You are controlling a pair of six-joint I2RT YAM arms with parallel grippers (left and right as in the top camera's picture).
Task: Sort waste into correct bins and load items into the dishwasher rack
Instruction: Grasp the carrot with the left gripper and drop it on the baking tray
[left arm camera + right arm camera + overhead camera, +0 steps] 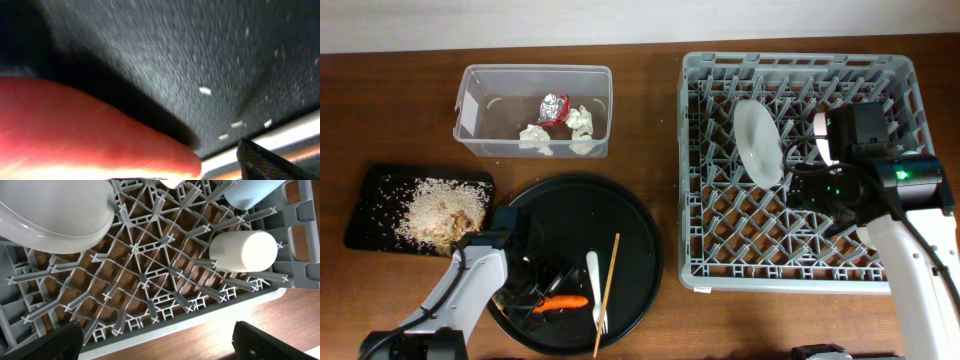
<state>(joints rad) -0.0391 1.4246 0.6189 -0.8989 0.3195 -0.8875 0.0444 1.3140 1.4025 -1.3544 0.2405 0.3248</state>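
Observation:
My left gripper has an open gap between its visible finger and the carrot. It will move in toward the carrot's body (562, 302) (100, 137) next and close its fingers around it.
An orange carrot (563, 301) lies on the large round black tray (640, 250), beside a white fork (593, 285) and a wooden chopstick (608, 290). My left gripper (532, 298) is low on that tray at the carrot's left end. In the left wrist view the carrot (90, 135) fills the lower left, with a gap to the one visible finger. The grey dishwasher rack (800, 275) holds a white plate (758, 142). My right gripper (160, 347) is open and empty over the rack, near a cream cup (245, 250) and a light blue cup (250, 192).
The clear tub (480, 110) at the back left holds napkins (582, 120) and the red-and-silver wrapper (555, 106). The shallow black tray (370, 200) at the left holds rice scraps (440, 212). My right arm (910, 180) hangs over the rack's right side.

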